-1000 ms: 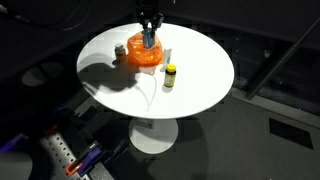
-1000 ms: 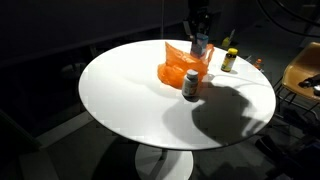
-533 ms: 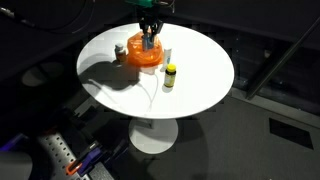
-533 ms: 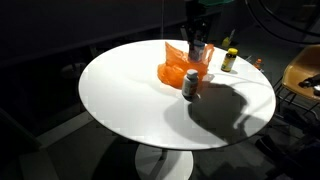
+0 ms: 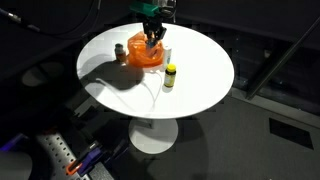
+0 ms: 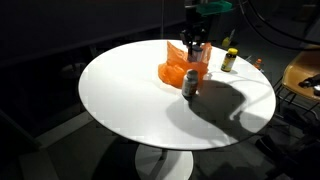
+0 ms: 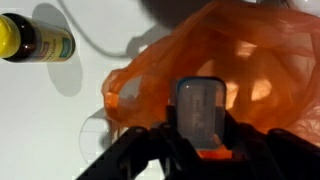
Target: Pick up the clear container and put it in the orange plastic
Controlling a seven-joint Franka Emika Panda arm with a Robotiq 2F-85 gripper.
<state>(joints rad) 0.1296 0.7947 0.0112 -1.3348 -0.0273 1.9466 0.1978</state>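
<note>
The clear container is already down inside the opening, so my gripper will next keep pointing down over the orange bag's opening (image 5: 146,46) (image 7: 226,76) and then open.
The clear container (image 7: 200,115), a small see-through box, sits between the jaws of my gripper (image 7: 200,140), which is shut on it. It is held down inside the mouth of the crumpled orange plastic bag (image 7: 250,70). In both exterior views the gripper (image 5: 153,36) (image 6: 197,47) points straight down over the orange bag (image 5: 142,56) (image 6: 178,69) at the far side of the round white table (image 5: 200,85) (image 6: 130,110). The container's lower end hangs below the fingers, in the mouth of the bag.
A yellow-capped dark bottle (image 5: 170,76) (image 6: 229,60) (image 7: 35,40) stands beside the bag. A dark can (image 6: 190,84) stands in front of the bag. A small jar (image 5: 120,50) stands on the bag's other side. A chair (image 6: 305,75) is beyond the table edge.
The gripper has moved down a little toward the orange bag with the container in it. Nothing else on the table has moved.
</note>
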